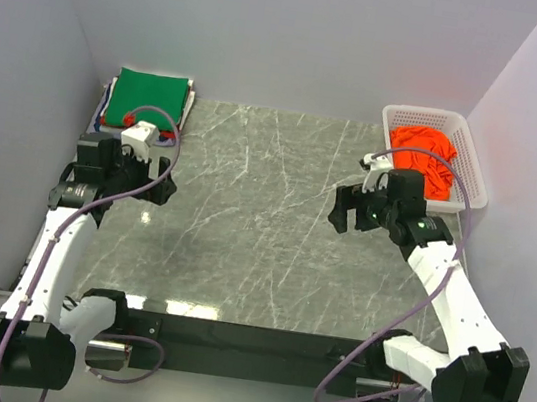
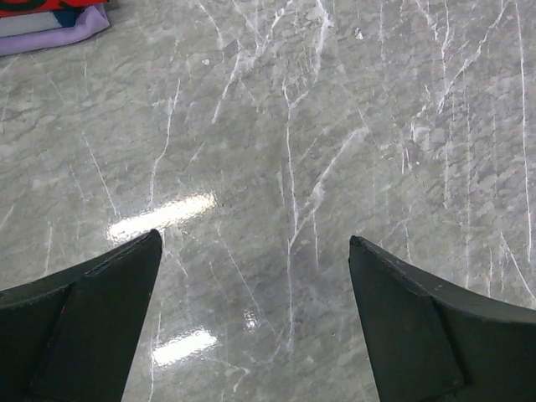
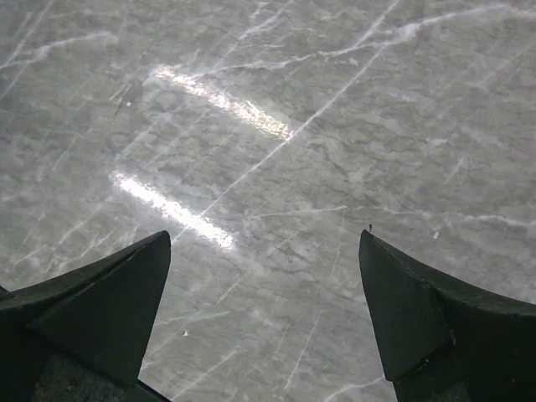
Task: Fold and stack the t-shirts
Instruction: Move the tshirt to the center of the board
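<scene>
Only the orange t-shirt still lies unfolded, so my right gripper should swing outward, to the right in the top view and down onto the orange t-shirt's middle (image 1: 426,150).
A folded green t-shirt (image 1: 148,99) tops a stack of folded shirts at the table's back left corner. The left wrist view catches that stack's edge (image 2: 52,20) in red, pale blue and lilac layers. A crumpled orange t-shirt (image 1: 422,149) lies in the white lattice basket (image 1: 473,159) at the back right. My left gripper (image 1: 160,188) (image 2: 254,251) hovers open over bare marble, just in front of the stack. On the other side my right gripper (image 1: 350,213) (image 3: 264,243) is open above bare marble, near the basket's front left. Neither holds anything.
The grey marble table (image 1: 247,208) is walled in by pale panels at the left, back and right. Purple cables loop from both wrists. A black rail (image 1: 248,338) runs along the near edge between the arm bases.
</scene>
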